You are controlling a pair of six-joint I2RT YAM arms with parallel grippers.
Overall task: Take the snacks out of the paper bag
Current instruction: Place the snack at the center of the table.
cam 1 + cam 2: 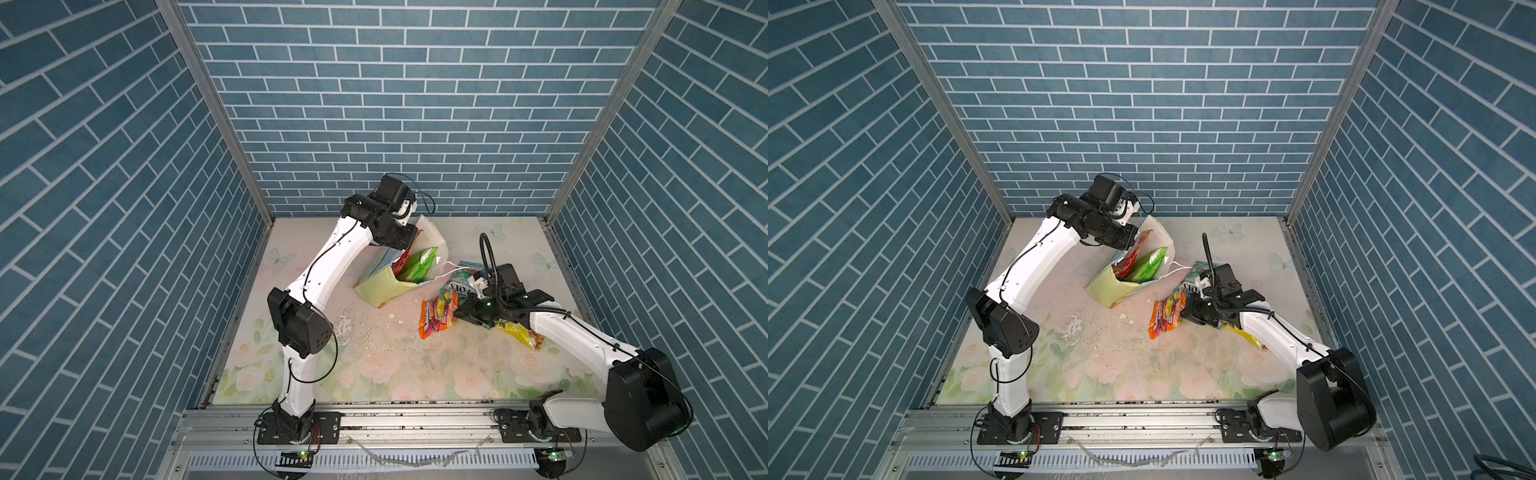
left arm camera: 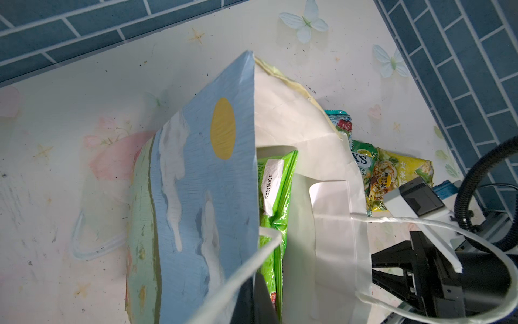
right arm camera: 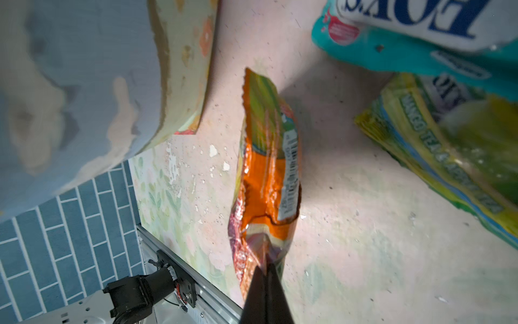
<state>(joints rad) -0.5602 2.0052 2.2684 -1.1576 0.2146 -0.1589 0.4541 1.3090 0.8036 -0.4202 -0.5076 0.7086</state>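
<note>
I should move my right gripper down and slightly back next, toward the bare tabletop beside the green-yellow packet, and let go of the orange packet's end, because that spot is clear.
The paper bag leans on the table, its mouth toward the right. My left gripper is shut on the rim of its painted sky face. A green packet and a red one lie inside the bag. My right gripper is shut on the end of an orange packet that lies on the table right of the bag. Teal, green-yellow and yellow packets lie by the right arm.
The bag's white cord handle sticks out toward the right arm. Blue brick walls close the back and sides. A metal rail runs along the front edge. The floral tabletop has flaked paint near its middle.
</note>
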